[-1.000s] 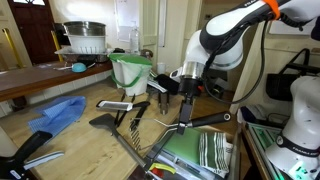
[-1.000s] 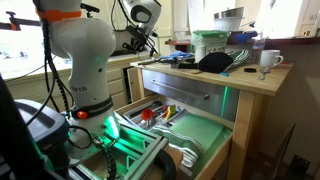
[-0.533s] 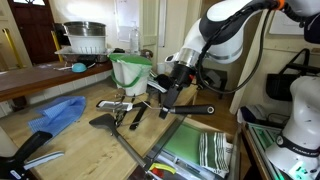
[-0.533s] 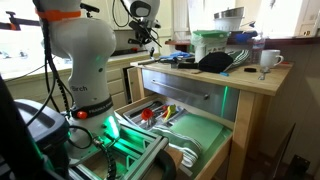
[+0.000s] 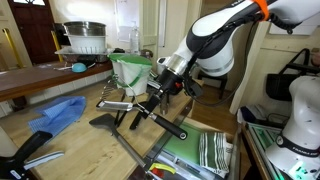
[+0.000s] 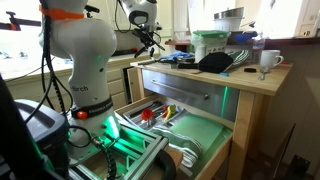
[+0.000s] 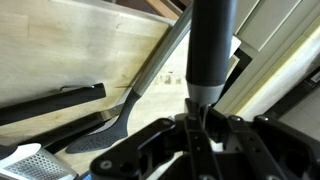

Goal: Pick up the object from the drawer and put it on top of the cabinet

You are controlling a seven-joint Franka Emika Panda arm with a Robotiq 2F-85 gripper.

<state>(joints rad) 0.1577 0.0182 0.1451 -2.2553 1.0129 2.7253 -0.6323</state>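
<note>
The potato masher still hangs near the edge above the drawer (image 5: 185, 150), so the robot's gripper should next move outward and down toward the black spatula's broad head (image 5: 103, 122) to let go of the masher there.
My gripper (image 5: 160, 97) is shut on a long black-handled utensil (image 5: 172, 126) and holds it slanted, low over the light wood cabinet top (image 5: 85, 150), near the edge above the open drawer (image 5: 185, 150). The drawer has a green lining and holds a green-and-white striped cloth (image 5: 213, 150). In the wrist view the jaws (image 7: 200, 122) clamp the metal shank next to the black handle (image 7: 210, 50), with the wood top behind it. In an exterior view the gripper (image 6: 150, 38) hangs over the cabinet top's (image 6: 250, 78) far end, above the open drawer (image 6: 205, 135).
On the cabinet top lie several black spatulas (image 5: 112, 120), a blue cloth (image 5: 58, 113), a white bucket with a green rim (image 5: 130, 72) and a white mug (image 6: 268, 60). A dark wooden bench (image 5: 30, 82) carries a metal bowl (image 5: 85, 38). More utensils (image 6: 150, 113) lie in the drawer.
My gripper has swung from above the drawer towards the cabinet top, carrying the black-handled utensil. The utensil has turned from roughly level to slanting down.
</note>
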